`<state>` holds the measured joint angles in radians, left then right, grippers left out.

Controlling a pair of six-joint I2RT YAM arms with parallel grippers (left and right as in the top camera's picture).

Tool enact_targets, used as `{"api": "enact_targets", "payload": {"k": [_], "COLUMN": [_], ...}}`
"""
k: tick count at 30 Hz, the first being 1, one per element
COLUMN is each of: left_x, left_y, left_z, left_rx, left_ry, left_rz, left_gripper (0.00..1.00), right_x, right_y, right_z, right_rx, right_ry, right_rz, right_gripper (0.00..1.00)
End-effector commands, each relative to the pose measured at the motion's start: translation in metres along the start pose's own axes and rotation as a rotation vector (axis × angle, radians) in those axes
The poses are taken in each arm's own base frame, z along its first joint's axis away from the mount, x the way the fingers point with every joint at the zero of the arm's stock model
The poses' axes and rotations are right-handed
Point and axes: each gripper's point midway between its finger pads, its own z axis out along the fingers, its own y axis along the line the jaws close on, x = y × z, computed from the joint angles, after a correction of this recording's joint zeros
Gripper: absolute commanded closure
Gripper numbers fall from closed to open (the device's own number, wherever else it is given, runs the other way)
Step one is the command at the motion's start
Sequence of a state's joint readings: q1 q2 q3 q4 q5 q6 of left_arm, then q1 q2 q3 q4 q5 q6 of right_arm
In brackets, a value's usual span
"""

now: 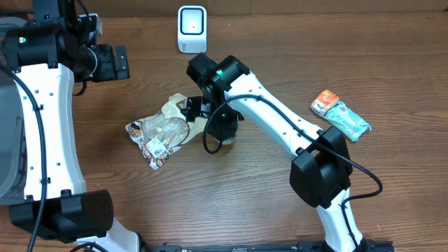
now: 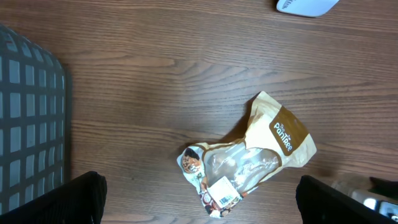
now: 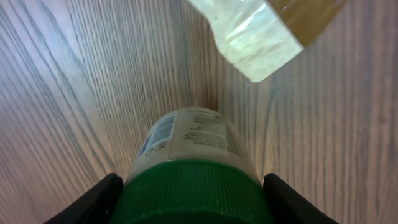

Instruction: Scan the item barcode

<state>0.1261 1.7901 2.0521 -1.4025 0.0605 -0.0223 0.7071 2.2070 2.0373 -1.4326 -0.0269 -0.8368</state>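
I need to move my right gripper to the right in the overhead view, away from the snack bag (image 1: 164, 129), because bare wood lies there. I will then lower the jar and let go of it.
A pale jar (image 3: 186, 140) with a green ribbed cap (image 3: 193, 190) sits between my right gripper's (image 3: 193, 202) fingers (image 3: 93, 199), which press on the cap's two sides. The jar points down at the wooden table. From overhead, that gripper (image 1: 222, 129) is at mid table, just right of a crumpled brown and clear snack bag (image 1: 164, 129). The white scanner (image 1: 192, 28) stands at the table's far edge. My left gripper (image 1: 115, 61) hangs open and empty at the far left, high above the bag (image 2: 249, 158).
An orange packet (image 1: 325, 102) and a teal packet (image 1: 347, 120) lie at the right. A grey grid basket (image 2: 31, 124) fills the left side. A corner of the snack bag (image 3: 261, 31) lies just beyond the jar.
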Motion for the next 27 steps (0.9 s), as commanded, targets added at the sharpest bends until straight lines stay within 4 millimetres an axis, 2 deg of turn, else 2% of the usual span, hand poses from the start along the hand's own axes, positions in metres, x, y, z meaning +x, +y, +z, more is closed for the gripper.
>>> {"api": "enact_targets", "payload": {"k": [1,7,11,13,14,15,22,24,26,27], "left_x": [0.001,0.001,0.001,0.001,0.001,0.001,0.001,0.001,0.001,0.001], "left_y": [-0.002,-0.002,-0.002,-0.002,-0.002,-0.002,-0.002,-0.002,-0.002,-0.002], "left_z": [0.004,0.004,0.004,0.004,0.004,0.004,0.004,0.004,0.004,0.004], "left_rx": [0.008,0.008,0.008,0.008,0.008,0.008,0.008,0.008,0.008,0.008], "left_ry": [0.009,0.009,0.009,0.009,0.009,0.009,0.009,0.009,0.009,0.009], "left_rz": [0.017,0.017,0.017,0.017,0.017,0.017,0.017,0.017,0.017,0.017], "left_gripper": [0.00,0.00,0.00,0.00,0.00,0.00,0.00,0.00,0.00,0.00], "right_x": [0.013,0.039,0.044,0.043,0.044,0.043,0.036,0.032,0.028,0.027], "right_y": [-0.006,-0.013,-0.023,-0.025,-0.026,-0.026,-0.034,-0.039,-0.044,-0.048], "right_z": [-0.003,0.019,0.020,0.020,0.020,0.020,0.011,0.001,-0.012,-0.023], "right_rx": [-0.003,-0.042,-0.029,-0.021,-0.021,-0.019,0.010,0.026,0.042,0.050], "right_ry": [-0.020,0.001,-0.009,-0.016,-0.016,-0.017,-0.043,-0.061,-0.085,-0.103], "right_rz": [-0.025,-0.095,-0.094,-0.091,-0.090,-0.082,0.114,0.214,0.339,0.452], "right_gripper": [0.64,0.64,0.62,0.51,0.38,0.30,0.17,0.12,0.00,0.00]}}
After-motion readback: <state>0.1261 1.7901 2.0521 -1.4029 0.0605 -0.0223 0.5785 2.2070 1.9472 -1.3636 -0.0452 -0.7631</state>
